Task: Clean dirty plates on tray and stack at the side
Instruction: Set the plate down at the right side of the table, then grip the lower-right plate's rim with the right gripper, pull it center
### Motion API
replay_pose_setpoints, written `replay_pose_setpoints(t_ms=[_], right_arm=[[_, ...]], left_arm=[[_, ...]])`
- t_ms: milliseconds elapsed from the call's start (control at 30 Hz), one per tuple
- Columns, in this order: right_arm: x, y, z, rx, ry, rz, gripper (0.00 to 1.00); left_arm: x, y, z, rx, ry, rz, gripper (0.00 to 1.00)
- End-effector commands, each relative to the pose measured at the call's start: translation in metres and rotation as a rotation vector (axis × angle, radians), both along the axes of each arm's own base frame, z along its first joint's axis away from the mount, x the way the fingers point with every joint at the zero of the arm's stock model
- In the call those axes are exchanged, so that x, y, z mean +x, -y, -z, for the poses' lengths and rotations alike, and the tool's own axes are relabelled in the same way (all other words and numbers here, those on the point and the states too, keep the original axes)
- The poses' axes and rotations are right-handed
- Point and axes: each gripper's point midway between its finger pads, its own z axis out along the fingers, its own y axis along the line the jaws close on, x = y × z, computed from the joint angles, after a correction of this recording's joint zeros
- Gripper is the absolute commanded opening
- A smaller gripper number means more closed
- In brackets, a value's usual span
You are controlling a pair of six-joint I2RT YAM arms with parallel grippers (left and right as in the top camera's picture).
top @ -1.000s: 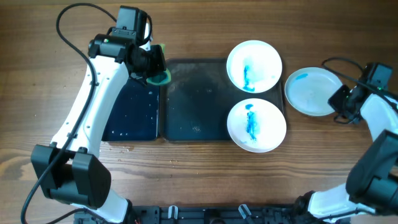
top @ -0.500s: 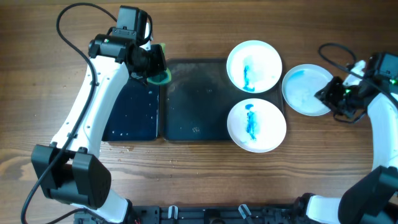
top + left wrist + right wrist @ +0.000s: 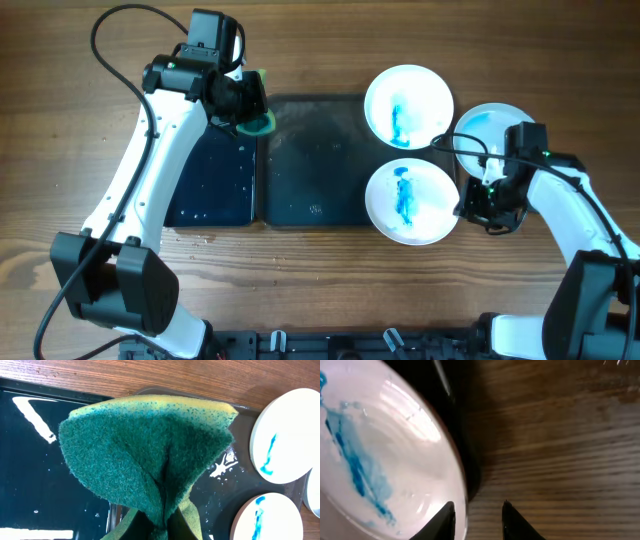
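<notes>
My right gripper should move down a little and close on the near plate's rim (image 3: 458, 208) (image 3: 466, 512) next, because that rim is lined up between its open fingers.
Two white plates with blue streaks, a far plate (image 3: 408, 107) and a near plate (image 3: 412, 202), lie on the right end of the dark tray (image 3: 310, 160). A third plate (image 3: 487, 133) with a blue smear rests on the table right of the tray, partly under my right arm. My right gripper (image 3: 470, 205) is open at the near plate's right rim. In the right wrist view the right gripper (image 3: 477, 512) has one finger over the near plate (image 3: 385, 460) and the other over the wood. My left gripper (image 3: 250, 112) (image 3: 162, 530) is shut on a green sponge (image 3: 145, 455) above the tray's far left corner.
A smaller, deeper black tray (image 3: 210, 180) with water drops sits left of the big tray, under my left arm. Bare wooden table (image 3: 560, 80) lies around the plates. A cable (image 3: 470, 140) from my right arm loops over the side plate.
My right gripper has opened, let go of the side plate and swung left and nearer, to the near plate's right rim. The side plate ended a little further left. The left arm has not moved.
</notes>
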Motion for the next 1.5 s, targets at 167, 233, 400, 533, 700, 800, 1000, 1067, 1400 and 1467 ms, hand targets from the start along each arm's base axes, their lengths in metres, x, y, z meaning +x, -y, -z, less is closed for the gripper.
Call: replay_pose_setpoints(t_ms=[167,233,400,533,700,800,1000,1067,1400,1467], right_arm=[[0.008,-0.003,0.015,0.006,0.074,-0.066,0.14],[0.008,-0.005,0.015,0.017,0.075,-0.067,0.06],[0.007,-0.013,0.008,0.066,0.067,-0.069,0.04],[0.009,-0.033,-0.021,0.095,0.101,-0.127,0.04],[0.027,-0.094,-0.069,0.086,0.240,-0.181,0.05],[0.041,-0.114,-0.069,0.005,0.281,-0.183,0.04],[0.084,-0.161,-0.047,-0.069,0.252,-0.195,0.04],[0.102,-0.175,-0.037,-0.061,0.228,-0.197,0.04],[0.110,-0.205,0.017,0.116,0.049,-0.139,0.05],[0.110,-0.204,0.018,0.121,0.046,-0.142,0.04]], left_arm=[[0.003,0.002,-0.002,0.001,0.009,-0.002,0.04],[0.003,0.002,-0.002,0.002,0.009,-0.001,0.04],[0.003,0.002,-0.002,0.002,0.009,-0.002,0.04],[0.003,0.002,-0.002,0.001,0.009,-0.002,0.04],[0.003,0.002,-0.002,0.002,0.009,-0.002,0.04],[0.002,0.002,-0.002,0.002,0.005,-0.002,0.04],[0.001,0.002,-0.001,0.003,0.001,-0.002,0.04],[0.001,0.002,-0.001,0.003,0.001,-0.002,0.04],[-0.014,0.014,0.043,-0.006,-0.065,-0.015,0.04],[-0.014,0.030,0.061,-0.040,-0.047,0.019,0.04]])
